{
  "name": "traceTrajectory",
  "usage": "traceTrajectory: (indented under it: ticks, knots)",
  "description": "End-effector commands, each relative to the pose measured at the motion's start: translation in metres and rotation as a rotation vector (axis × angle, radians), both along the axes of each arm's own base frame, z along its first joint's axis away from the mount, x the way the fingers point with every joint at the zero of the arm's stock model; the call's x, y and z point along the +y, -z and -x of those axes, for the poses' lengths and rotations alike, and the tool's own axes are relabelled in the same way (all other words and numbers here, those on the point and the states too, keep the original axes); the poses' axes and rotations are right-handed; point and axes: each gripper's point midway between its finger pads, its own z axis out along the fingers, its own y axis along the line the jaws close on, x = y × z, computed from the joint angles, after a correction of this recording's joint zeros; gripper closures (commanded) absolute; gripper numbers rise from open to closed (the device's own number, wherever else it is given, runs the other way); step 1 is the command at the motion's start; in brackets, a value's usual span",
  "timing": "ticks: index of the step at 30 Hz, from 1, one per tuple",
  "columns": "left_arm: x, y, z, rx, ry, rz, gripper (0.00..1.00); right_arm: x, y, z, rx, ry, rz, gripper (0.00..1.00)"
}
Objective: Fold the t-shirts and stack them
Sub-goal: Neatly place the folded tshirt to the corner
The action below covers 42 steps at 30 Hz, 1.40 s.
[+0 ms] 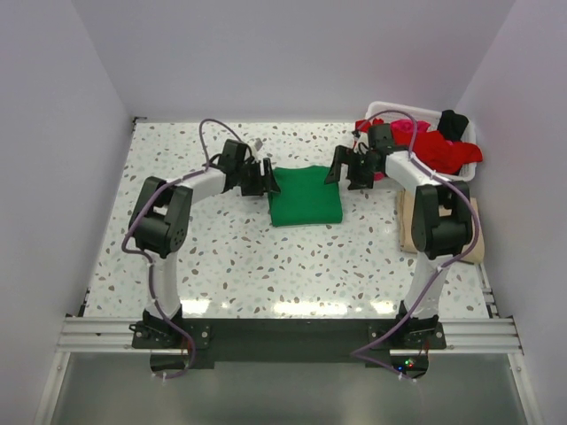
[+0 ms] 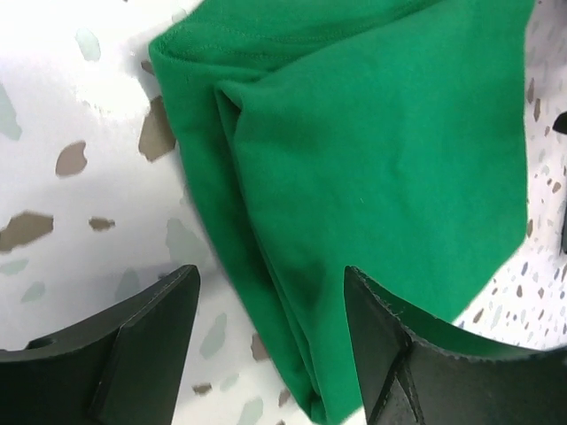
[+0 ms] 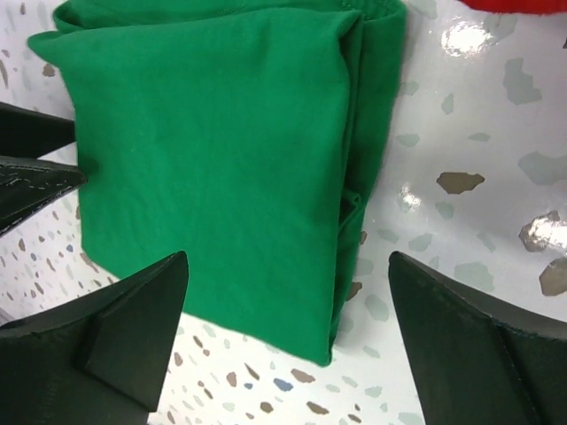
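Note:
The green t-shirt's edge by the basket [image 3: 345,226] is below the open fingers of my right gripper, so I will lower that gripper onto it, to the left in the top view.
A bright green t-shirt [image 1: 304,197] lies folded into a neat rectangle on the speckled table, between the two arms. My left gripper [image 1: 265,181] hovers at its left edge, open; the wrist view shows the green t-shirt [image 2: 372,150] with its folded edge running between the spread fingers [image 2: 151,336] of the left gripper [image 2: 270,288], which hold nothing. My right gripper [image 1: 345,168] is open at the cloth's back right corner. In its wrist view the right gripper [image 3: 288,266] straddles a corner of the green t-shirt [image 3: 213,150] without gripping it.
A white lattice basket [image 1: 416,110] at the back right holds a red shirt [image 1: 438,150], a magenta one [image 1: 406,128] and a black one [image 1: 454,124]. A tan shirt [image 1: 407,226] lies flat under the right arm. Walls close in on three sides.

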Motion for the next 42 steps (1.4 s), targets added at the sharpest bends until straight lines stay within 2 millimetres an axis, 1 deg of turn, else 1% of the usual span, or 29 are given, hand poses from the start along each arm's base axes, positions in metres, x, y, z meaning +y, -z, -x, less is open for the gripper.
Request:
traceTrajectory:
  ticks: [1,4,5,6,8,9,12,14,15,16,17,18,19,21,22,23,25,30,34,36,38,42]
  knots:
    - [-0.012,0.002,-0.018,-0.034,0.042,0.019,0.3,0.001,0.014,-0.01,-0.005,-0.004,-0.002,0.02]
    - [-0.014,0.006,-0.021,-0.02,0.058,0.019,0.34,0.002,0.02,-0.012,0.015,0.008,-0.009,0.02]
    - [-0.014,0.013,-0.02,-0.011,0.062,0.01,0.38,0.003,0.022,-0.013,0.019,0.01,-0.011,0.02]
    - [-0.012,0.015,-0.02,-0.003,0.062,0.001,0.41,0.003,0.025,-0.013,0.026,0.013,-0.01,0.03]
    - [-0.009,0.023,-0.019,0.008,0.071,-0.006,0.45,0.003,0.033,-0.013,0.042,0.022,-0.009,0.03]
    - [-0.008,0.026,-0.017,0.015,0.075,-0.009,0.52,0.003,0.036,-0.012,0.045,0.031,-0.014,0.03]
    - [-0.003,0.037,-0.011,0.047,0.089,-0.023,0.64,0.002,0.046,-0.009,0.069,0.043,-0.011,0.04]
    - [-0.001,0.037,-0.007,0.048,0.101,-0.027,0.69,0.001,0.05,-0.005,0.084,0.053,-0.01,0.05]
    - [0.003,0.04,-0.004,0.059,0.101,-0.035,0.75,0.003,0.049,-0.003,0.088,0.049,-0.009,0.05]
    - [0.005,0.04,-0.003,0.051,0.105,-0.048,0.77,0.003,0.048,-0.001,0.087,0.048,-0.008,0.06]
    - [0.009,0.042,0.0,0.059,0.106,-0.057,0.79,0.004,0.039,-0.001,0.061,0.048,-0.006,0.06]
    - [0.011,0.043,0.001,0.062,0.108,-0.064,0.8,0.008,0.037,0.002,0.051,0.039,0.003,0.06]
    - [0.015,0.046,0.001,0.059,0.111,-0.082,0.81,0.005,0.039,0.004,0.045,0.045,0.02,0.05]
    - [0.022,0.052,0.004,0.075,0.112,-0.095,0.82,0.007,0.039,0.007,0.044,0.043,0.028,0.05]
    - [0.024,0.055,0.005,0.078,0.125,-0.102,0.83,0.007,0.045,0.009,0.053,0.051,0.04,0.05]
    - [0.026,0.057,0.006,0.079,0.131,-0.109,0.87,0.007,0.047,0.01,0.053,0.052,0.047,0.05]
    - [0.028,0.062,0.01,0.081,0.16,-0.119,0.88,0.011,0.054,0.012,0.06,0.047,0.064,0.05]
    - [0.03,0.062,0.013,0.079,0.195,-0.106,0.89,0.028,0.069,0.01,0.08,0.027,0.062,0.07]
    - [0.031,0.062,0.014,0.081,0.191,-0.081,0.89,0.047,0.081,0.017,0.099,-0.009,0.057,0.09]
    - [0.03,0.063,0.014,0.087,0.189,-0.07,0.89,0.05,0.087,0.021,0.115,-0.012,0.066,0.13]
    - [0.03,0.063,0.014,0.085,0.191,-0.064,0.9,0.049,0.094,0.023,0.127,-0.009,0.084,0.15]
    - [0.03,0.061,0.014,0.081,0.193,-0.061,0.9,0.043,0.099,0.022,0.129,0.01,0.12,0.26]
